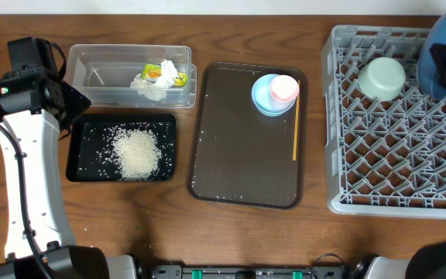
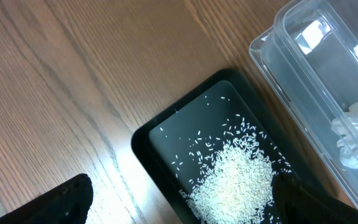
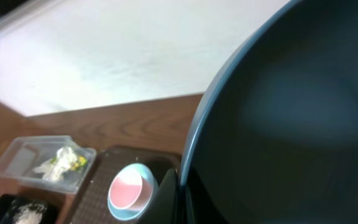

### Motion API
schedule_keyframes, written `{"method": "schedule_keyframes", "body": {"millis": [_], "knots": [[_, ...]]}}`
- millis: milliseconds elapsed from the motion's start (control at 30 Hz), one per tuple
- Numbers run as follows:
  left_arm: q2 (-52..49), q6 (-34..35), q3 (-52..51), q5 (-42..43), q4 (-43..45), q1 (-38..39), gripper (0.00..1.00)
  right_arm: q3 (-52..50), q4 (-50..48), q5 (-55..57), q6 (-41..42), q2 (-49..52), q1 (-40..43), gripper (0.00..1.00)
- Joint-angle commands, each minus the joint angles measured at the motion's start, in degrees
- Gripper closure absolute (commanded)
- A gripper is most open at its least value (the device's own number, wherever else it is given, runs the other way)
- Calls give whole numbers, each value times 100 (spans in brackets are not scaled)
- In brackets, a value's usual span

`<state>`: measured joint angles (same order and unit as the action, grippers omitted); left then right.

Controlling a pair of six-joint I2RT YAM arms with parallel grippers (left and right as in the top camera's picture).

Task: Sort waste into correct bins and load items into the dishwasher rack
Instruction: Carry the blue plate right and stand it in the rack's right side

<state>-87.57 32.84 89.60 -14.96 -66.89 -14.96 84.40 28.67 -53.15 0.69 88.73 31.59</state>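
Note:
The blue bowl still hangs above the rack's empty wires beside the mint-green bowl (image 1: pixel 382 78), so the robot's right gripper will next move down toward those wires and release the blue bowl's rim.
Loose white rice (image 1: pixel 136 152) lies heaped in the black tray bin (image 1: pixel 80 167). Above that tray's left end my left gripper (image 1: pixel 74 102) hangs open, its fingers off to the left of the rice (image 2: pixel 235 180) heap and holding nothing. Crumpled tissue (image 1: pixel 152 87) and a yellow-green wrapper (image 1: pixel 165 74) lie in the clear tub bin (image 1: pixel 99 74). My right gripper (image 3: pixel 182 186) is shut on the rim of the large dark blue bowl (image 1: pixel 442 46), held over the far right corner of the grey dishwasher rack (image 1: pixel 393 155). A mint-green bowl (image 1: pixel 382 78) sits in the rack.
The brown serving tray (image 1: pixel 238 155) lies between the bins and the rack. On it a pink cup (image 1: pixel 284 88) sits in a small light blue bowl (image 1: pixel 263 101), with a thin orange stick (image 1: pixel 296 128) beside them. Stray grains dot the tray.

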Motion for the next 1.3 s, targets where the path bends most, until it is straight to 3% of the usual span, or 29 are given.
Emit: {"method": "schedule_keyframes", "body": {"millis": [0,167,600,833,933,967,1100,1267], "knots": [[-9,48,17,-28,-13,-24,6,13,-614,-2000,-240,481,334,99],[-9,48,17,-28,-13,-24,6,13,-1609,-2494,863,1327,601,99],[-9,46,17,-28,-13,-24,6,13,-1733,-2706,1464,2280,1224,98],[-9,46,17,-28,-15,-24,6,13,-1709,-2730,2223,2256,1539,82],[-9,48,17,-28,-13,-24,6,13,-1674,-2673,2485,2164,1631,62],[-9,48,17,-28,-15,-24,6,13,-1617,-2608,2553,2118,1652,59],[-9,46,17,-28,-13,-24,6,13,-1102,-2035,2535,1810,1740,58],[-9,46,17,-28,-13,-24,6,13,37,-452,2031,1104,1794,56]]}}
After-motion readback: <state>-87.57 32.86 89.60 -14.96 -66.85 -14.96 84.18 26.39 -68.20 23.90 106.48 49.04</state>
